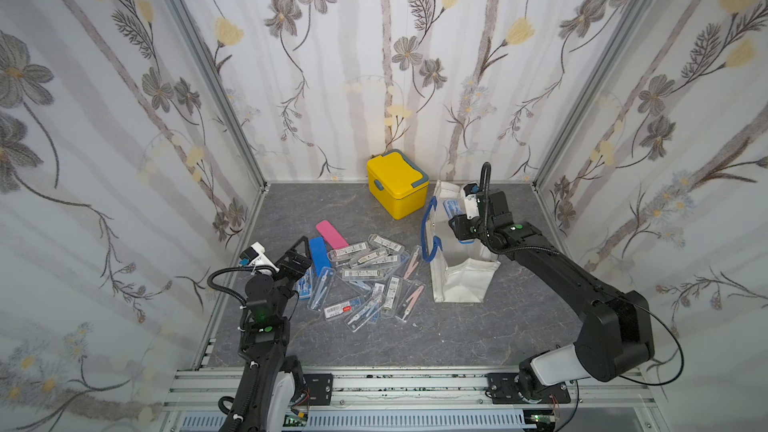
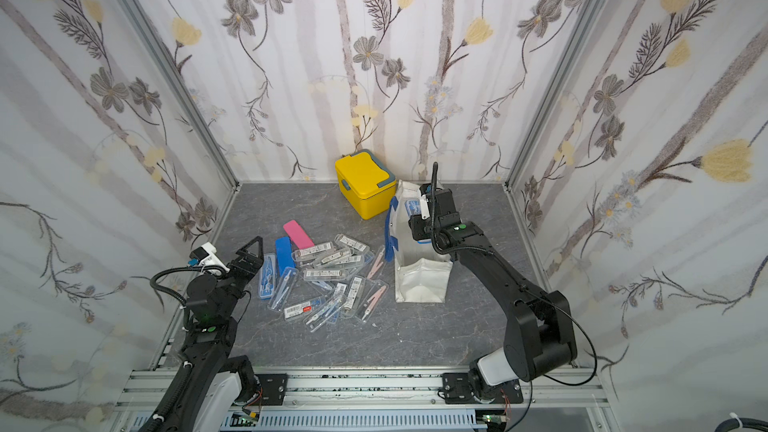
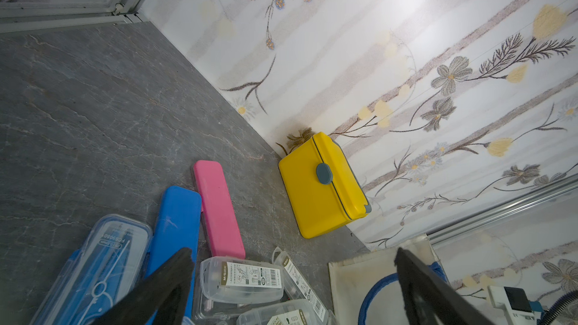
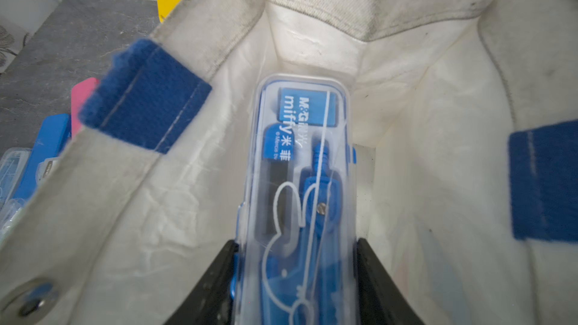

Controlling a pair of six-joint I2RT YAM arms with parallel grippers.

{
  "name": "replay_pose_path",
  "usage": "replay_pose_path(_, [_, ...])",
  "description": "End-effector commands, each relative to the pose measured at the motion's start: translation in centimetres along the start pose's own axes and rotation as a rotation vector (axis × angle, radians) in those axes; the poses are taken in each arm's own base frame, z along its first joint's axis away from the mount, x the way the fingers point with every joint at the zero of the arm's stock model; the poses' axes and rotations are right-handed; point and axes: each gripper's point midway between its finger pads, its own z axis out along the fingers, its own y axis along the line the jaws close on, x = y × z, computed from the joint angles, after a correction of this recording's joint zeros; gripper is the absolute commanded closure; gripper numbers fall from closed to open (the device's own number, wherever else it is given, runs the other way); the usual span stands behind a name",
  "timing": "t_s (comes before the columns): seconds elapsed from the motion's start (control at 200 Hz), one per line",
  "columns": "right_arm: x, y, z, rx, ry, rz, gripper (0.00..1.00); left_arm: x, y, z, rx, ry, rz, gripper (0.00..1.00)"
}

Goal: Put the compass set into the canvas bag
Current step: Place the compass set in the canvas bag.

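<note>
The open bottom of the canvas bag [image 1: 461, 280] lies below my right gripper, so my right gripper should next move deeper down into the bag and release the compass set at the bottom of the bag.
The canvas bag [image 1: 461, 280] [image 2: 420, 282] stands open on the right, off-white with blue strap handles [image 1: 428, 230]. My right gripper [image 4: 295, 245] reaches down into its mouth. Its black fingers [image 4: 219, 272] are shut on the sides of a compass set [image 4: 300, 167], a clear case with a blue compass inside. That case points down into the bag's white interior [image 4: 406, 151] and shows at the bag's opening in both top views [image 1: 451, 206] [image 2: 412, 205]. My left gripper [image 1: 297, 253] [image 3: 294, 254] hovers wide open at the pile's left end, holding nothing.
Several clear-cased compass sets [image 1: 365, 276] lie heaped in the middle of the grey table [image 1: 415, 338]. Beside them lie a blue case [image 1: 319, 253] and a pink case [image 1: 330, 234]. A yellow lidded box [image 1: 397, 189] stands by the back wall, next to the bag.
</note>
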Motion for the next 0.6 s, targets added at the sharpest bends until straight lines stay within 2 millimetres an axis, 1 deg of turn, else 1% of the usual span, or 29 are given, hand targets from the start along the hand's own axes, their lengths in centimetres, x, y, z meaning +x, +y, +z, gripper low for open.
replay_pose_path(0.0, [0.0,-0.1,1.1,0.009,0.044,0.001,0.56,-0.6,-0.4,-0.3,0.014,-0.037,0.002,0.0])
replay_pose_path(0.03, [-0.1,-0.2,1.4,0.014,0.055,-0.001,0.56,-0.7,-0.3,-0.4,0.012,-0.041,0.004,0.0])
replay_pose_path(0.04, [0.4,-0.3,2.0,0.02,0.077,-0.002,0.56,-0.7,-0.3,-0.4,0.01,-0.042,0.004,0.0])
replay_pose_path(0.055, [0.6,-0.4,2.5,0.028,0.095,-0.002,0.56,-0.7,-0.3,-0.5,0.009,-0.044,0.005,0.0])
replay_pose_path(0.11, [0.9,-0.7,3.4,0.045,0.126,-0.002,0.56,-0.6,-0.2,-0.6,0.008,-0.046,0.01,0.0])
replay_pose_path(0.12, [1.3,-0.8,3.7,0.05,0.142,-0.002,0.56,-0.6,-0.2,-0.6,0.009,-0.046,0.01,0.0])
replay_pose_path(0.215, [2.2,-1.0,5.1,0.061,0.189,-0.002,0.56,-0.7,0.0,-0.7,0.0,-0.053,0.017,0.0])
replay_pose_path(0.415, [4.5,-1.9,7.1,0.101,0.265,-0.006,0.55,-0.8,0.3,-0.6,-0.013,-0.059,0.02,0.0])
replay_pose_path(0.53, [5.3,-2.1,8.1,0.105,0.293,-0.007,0.54,-0.9,0.3,-0.5,-0.014,-0.064,0.021,0.0])
replay_pose_path(0.595, [5.4,-2.2,8.8,0.111,0.301,-0.007,0.54,-0.9,0.3,-0.4,-0.013,-0.064,0.021,0.0])
